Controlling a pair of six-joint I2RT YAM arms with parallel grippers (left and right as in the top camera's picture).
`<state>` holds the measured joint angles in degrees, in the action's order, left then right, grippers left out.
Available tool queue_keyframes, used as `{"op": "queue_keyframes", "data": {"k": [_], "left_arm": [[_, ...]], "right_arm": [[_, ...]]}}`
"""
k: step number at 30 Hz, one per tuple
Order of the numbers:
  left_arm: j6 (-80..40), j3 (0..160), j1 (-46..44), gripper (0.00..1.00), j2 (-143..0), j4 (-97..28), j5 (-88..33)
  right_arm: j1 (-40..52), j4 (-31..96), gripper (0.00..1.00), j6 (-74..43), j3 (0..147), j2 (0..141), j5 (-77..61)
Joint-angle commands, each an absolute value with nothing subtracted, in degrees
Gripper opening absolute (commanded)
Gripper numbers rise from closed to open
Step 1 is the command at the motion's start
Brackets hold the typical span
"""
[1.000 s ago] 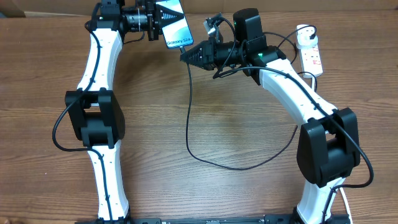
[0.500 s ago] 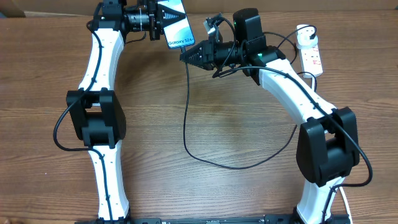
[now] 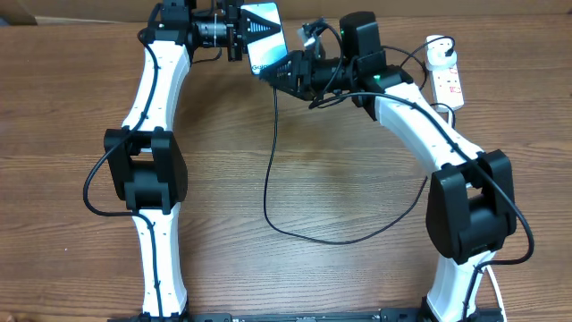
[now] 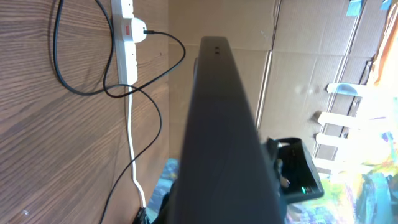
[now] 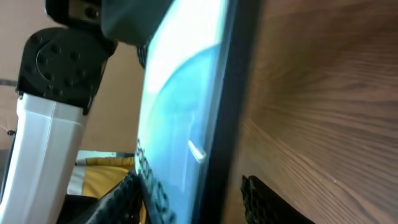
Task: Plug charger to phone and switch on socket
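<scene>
I will next bring my left gripper back and down to the open tabletop and release the phone, as the charger cable already hangs from its lower end.
My left gripper (image 3: pixel 239 34) is shut on the phone (image 3: pixel 264 29) and holds it off the table at the back, lit screen up. In the left wrist view the phone (image 4: pixel 224 137) is a dark edge-on slab that hides my fingers. My right gripper (image 3: pixel 274 73) stands open at the phone's lower end. In the right wrist view the phone (image 5: pixel 180 106) edge lies between my fingers (image 5: pixel 267 202), with a gap on the table side. The charger (image 3: pixel 266 161) cable hangs from that end of the phone and loops across the table to the right. The connector tip is hidden.
The socket (image 3: pixel 448 79) lies at the back right with a round white plug adapter (image 3: pixel 437 54) in it. In the left wrist view the socket (image 4: pixel 126 46) shows a red switch, and its white cord (image 4: pixel 132 149) trails away. A cardboard wall (image 4: pixel 298 37) stands behind the table.
The right jaws have gone from shut to open at the phone's lower end. The left gripper has carried the phone a little to the right, and the cable's top end moved with it.
</scene>
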<state>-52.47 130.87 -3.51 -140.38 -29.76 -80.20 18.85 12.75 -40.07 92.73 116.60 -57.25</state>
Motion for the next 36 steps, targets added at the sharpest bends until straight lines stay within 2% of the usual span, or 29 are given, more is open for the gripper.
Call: {"op": "queue_keyframes", "data": {"k": [1, 11, 15, 21, 24, 28, 36], "left_arm": [[-51.37, 131.35, -2.63, 0.05, -138.67, -29.71, -83.61], [-48.14, 131.35, -2.26, 0.04, -138.67, -29.74, -81.23], [-44.73, 131.35, -2.15, 0.04, -138.67, -30.09, -82.00], [-35.51, 131.35, -2.59, 0.04, -138.67, -35.90, -82.72], [-28.80, 131.35, -2.63, 0.04, -138.67, -43.75, -77.45], [-19.75, 131.35, -3.07, 0.04, -138.67, -55.61, -63.83], [-5.65, 131.35, -6.57, 0.04, -138.67, -65.52, -45.10]], "right_arm": [[17.06, 13.41, 0.53, -38.09, 93.38, 117.12, -58.30], [14.57, 17.85, 0.63, -31.73, 93.38, 112.44, -63.11], [11.55, 25.71, 0.69, -25.17, 93.38, 109.65, -62.54], [8.43, 40.01, 0.71, -15.53, 93.41, 108.62, -57.06], [8.45, 45.36, 0.72, -12.32, 93.41, 108.62, -51.88], [8.60, 49.87, 0.72, -10.70, 93.41, 108.62, -45.98], [8.62, 53.76, 0.72, -9.54, 93.41, 108.62, -40.23]]}}
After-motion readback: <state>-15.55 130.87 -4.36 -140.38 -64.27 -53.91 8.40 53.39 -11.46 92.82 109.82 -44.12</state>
